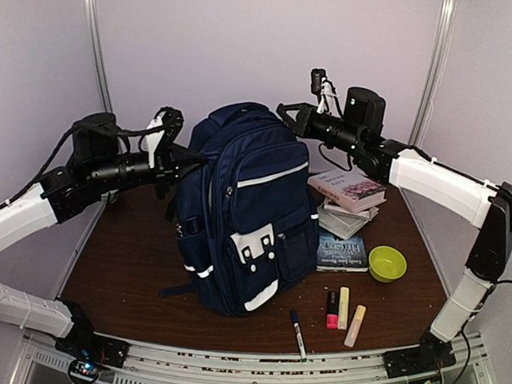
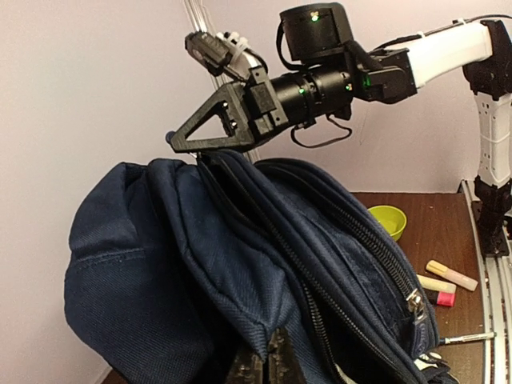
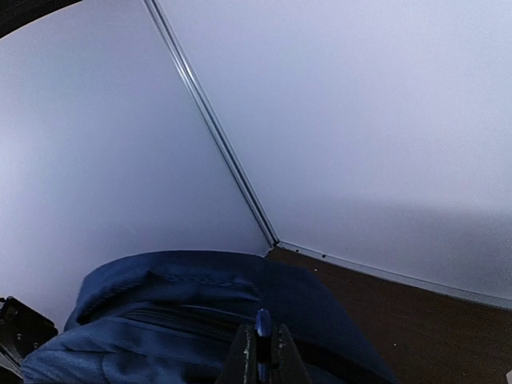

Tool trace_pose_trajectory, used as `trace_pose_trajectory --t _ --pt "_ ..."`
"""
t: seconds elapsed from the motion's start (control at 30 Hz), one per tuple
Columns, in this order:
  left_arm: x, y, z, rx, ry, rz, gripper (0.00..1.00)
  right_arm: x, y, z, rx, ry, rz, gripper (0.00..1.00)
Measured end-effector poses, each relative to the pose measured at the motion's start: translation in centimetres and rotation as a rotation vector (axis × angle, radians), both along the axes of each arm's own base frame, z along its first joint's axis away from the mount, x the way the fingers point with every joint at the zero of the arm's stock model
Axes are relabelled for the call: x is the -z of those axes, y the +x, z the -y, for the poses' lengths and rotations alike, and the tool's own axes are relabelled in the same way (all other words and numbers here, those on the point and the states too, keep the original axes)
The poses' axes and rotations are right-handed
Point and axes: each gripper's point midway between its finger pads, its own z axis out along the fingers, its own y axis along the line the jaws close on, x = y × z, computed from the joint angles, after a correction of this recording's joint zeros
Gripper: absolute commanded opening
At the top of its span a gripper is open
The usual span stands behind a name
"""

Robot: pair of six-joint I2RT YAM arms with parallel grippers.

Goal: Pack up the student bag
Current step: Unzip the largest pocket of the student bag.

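My right gripper draws the small blue tab (image 3: 262, 322) down along the bag's side by the books next and releases it, since that side lies below the gripper.
The student bag (image 1: 242, 217), a navy backpack with white trim, stands upright in the middle of the table. My left gripper (image 1: 192, 160) is at the bag's upper left and is shut on a fold of its navy fabric (image 2: 264, 316) beside the open zipper. My right gripper (image 1: 286, 115) is at the bag's top right edge. In the right wrist view it (image 3: 262, 332) is shut on a small blue tab (image 3: 262, 322) just above the bag's top (image 3: 200, 288). The right gripper also shows in the left wrist view (image 2: 178, 140), above the bag's top.
A stack of books (image 1: 349, 192) and one flat book (image 1: 342, 251) lie to the right of the bag. Near them are a green bowl (image 1: 387, 263), a white pen (image 1: 297, 333) with a dark blue cap, and pink (image 1: 332, 308), yellow (image 1: 344, 307) and peach (image 1: 355, 326) highlighters. Walls close the back.
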Motion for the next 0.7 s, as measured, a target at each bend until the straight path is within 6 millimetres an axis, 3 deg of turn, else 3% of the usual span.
trace_pose_trajectory --t 0.23,0.53,0.57,0.6,0.63,0.7 --pt "-0.4 -1.2 -3.2 -0.101 0.014 0.121 0.0 2.0 1.7 3.4 0.07 0.027 -0.072 0.0" --pt "1.2 0.0 -4.6 -0.209 0.029 0.11 0.03 2.4 1.0 3.0 0.01 0.016 -0.073 0.0" --pt "1.4 -0.1 -4.6 -0.21 0.023 0.106 0.34 2.3 0.6 2.5 -0.007 0.011 -0.064 0.0" --pt "1.6 -0.4 -4.8 -0.207 0.019 0.102 0.49 2.2 0.2 2.0 -0.026 0.007 -0.052 0.0" --pt "1.7 -0.7 -4.9 -0.201 0.014 0.096 0.72 2.0 -0.4 1.5 -0.05 0.007 -0.036 0.0" --pt "1.6 -1.6 -4.9 -0.17 0.004 0.089 0.9 1.9 -2.0 0.4 -0.099 0.002 -0.005 0.0"
